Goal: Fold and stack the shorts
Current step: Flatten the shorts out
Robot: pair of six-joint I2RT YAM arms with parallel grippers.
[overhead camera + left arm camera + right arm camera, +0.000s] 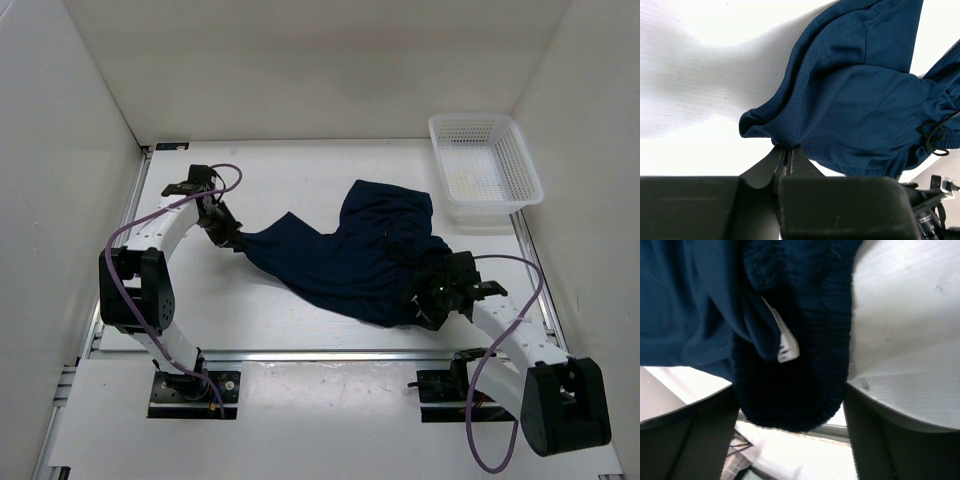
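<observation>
Next, my left gripper should rise to stretch the shorts (350, 255), then release the shorts' leg hem while still raised so that it falls onto the tabletop, since the shorts lie crumpled.
The dark navy shorts (350, 255) lie crumpled across the middle of the white table, stretched from left to right. My left gripper (228, 238) is shut on the left leg hem and pinches a fold of the mesh fabric (855, 100) between its fingertips (786, 150). My right gripper (432, 297) is at the right end of the shorts, by the waistband. Its fingers stand wide apart in the right wrist view (790, 390). The ribbed waistband (805, 400) with a white label (785, 342) hangs between them, unclamped. A black drawstring (935, 135) shows at the waist.
A white plastic mesh basket (485, 170) stands at the back right corner. White walls enclose the table on three sides. A metal rail (330, 353) runs along the table's near edge, by the arm bases.
</observation>
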